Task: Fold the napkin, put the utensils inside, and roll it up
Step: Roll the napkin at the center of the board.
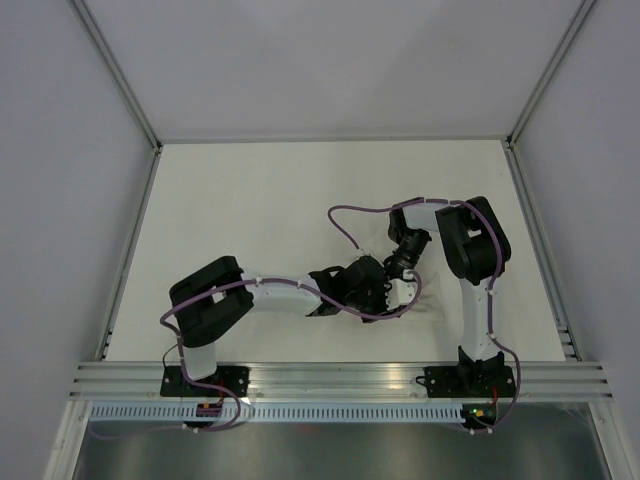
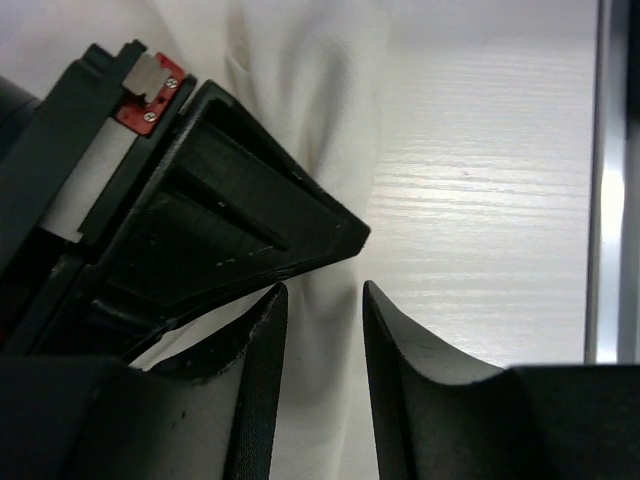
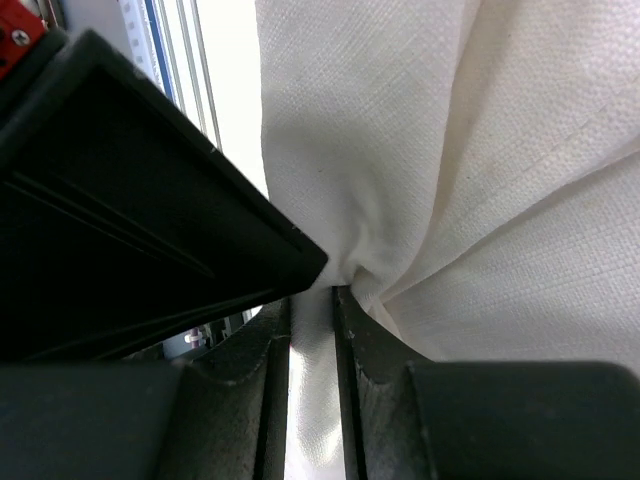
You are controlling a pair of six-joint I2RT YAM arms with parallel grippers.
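The left gripper moves down slightly beside the right gripper next and closes on the napkin's folded edge (image 2: 325,318), since that cloth already lies between its parted fingers.
The napkin (image 2: 310,120) is white cloth, gathered into folds in both wrist views (image 3: 450,150). In the top view I cannot tell it from the white tabletop. My right gripper (image 3: 313,298) is shut on a pinched fold of the napkin. My left gripper (image 2: 323,290) has its jaws a little apart, with napkin cloth lying in the gap; I see no pinch. The two grippers meet tip to tip right of the table's middle, left gripper (image 1: 383,290) beside right gripper (image 1: 397,283). The right gripper's black finger (image 2: 240,210) fills the upper left of the left wrist view. No utensils are in view.
The white table (image 1: 300,200) is walled at the back and sides. An aluminium rail (image 1: 340,380) runs along the near edge, also showing in the left wrist view (image 2: 610,180) and the right wrist view (image 3: 175,60). Purple cables (image 1: 345,215) loop above the grippers.
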